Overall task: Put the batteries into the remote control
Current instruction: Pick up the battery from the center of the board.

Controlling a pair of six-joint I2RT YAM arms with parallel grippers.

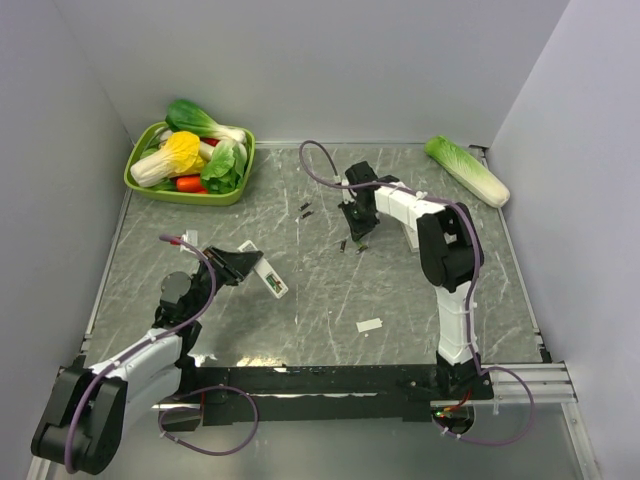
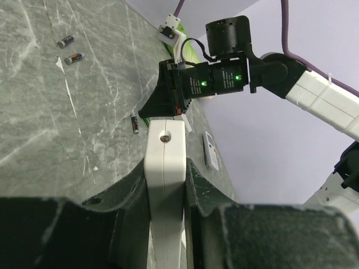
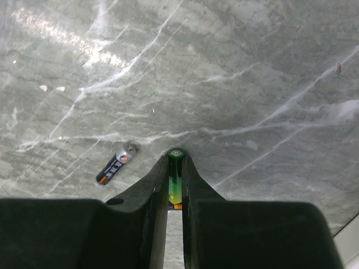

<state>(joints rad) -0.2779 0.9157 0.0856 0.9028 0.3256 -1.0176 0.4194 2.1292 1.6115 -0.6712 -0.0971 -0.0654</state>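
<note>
My right gripper will next lift, tilt toward the remote's hollow [image 1: 273, 281] and let go of the battery there, because the hollow is to the left of my right gripper in the top view.
The remote control [image 2: 164, 168], a slim white bar, stands on edge between my left gripper's [image 2: 165, 174] fingers, which are shut on it. In the top view the remote [image 1: 272, 281] sticks out of the left gripper [image 1: 246, 264] at the table's left middle, with its green-lined recess showing. My right gripper [image 3: 175, 163] points down at the marble table, shut on a green battery [image 3: 175, 182] whose end pokes out at the fingertips. From above, the right gripper [image 1: 358, 236] sits at the table's centre back.
A dark and silver cell [image 3: 115, 164] lies just left of the right fingers. Two dark cells [image 1: 305, 210] lie further back. A small white piece [image 1: 369, 325] lies near the front. A green tray of vegetables [image 1: 142, 181] and a cabbage [image 1: 467, 170] occupy the back corners.
</note>
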